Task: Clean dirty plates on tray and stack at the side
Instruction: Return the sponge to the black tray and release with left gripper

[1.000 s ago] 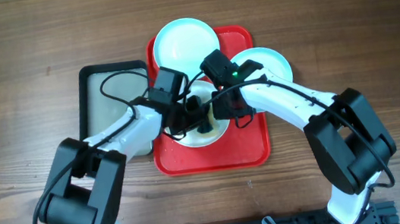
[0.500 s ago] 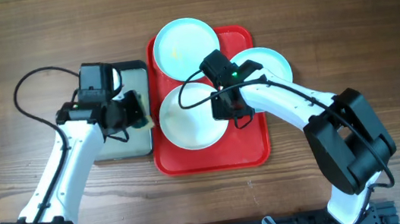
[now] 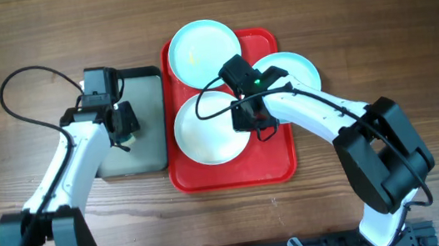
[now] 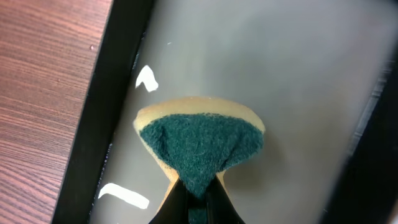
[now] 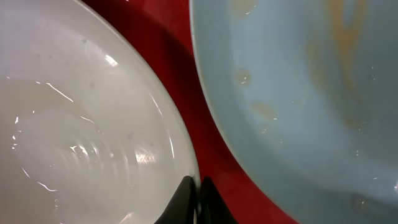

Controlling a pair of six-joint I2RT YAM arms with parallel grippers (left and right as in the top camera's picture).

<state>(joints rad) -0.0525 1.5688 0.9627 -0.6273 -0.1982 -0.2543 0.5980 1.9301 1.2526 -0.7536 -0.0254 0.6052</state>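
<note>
The grey tray's clear bottom is right below, so the left gripper should next lower the green and yellow sponge onto the tray's bottom, then open to let the sponge go.
The red tray holds three plates. The white plate lies in its middle, an aqua plate at the back left, an aqua plate at the right rim. My right gripper is shut on the white plate's right rim; the stained aqua plate lies beside it. My left gripper is shut on a green and yellow sponge over the grey tray.
The black-rimmed grey tray sits just left of the red tray, on the wooden table. Its black rim runs along the left in the left wrist view. Cables loop off both arms.
My left arm left the white plate and carried the sponge left to the grey tray. My right gripper kept its hold on the white plate's rim.
</note>
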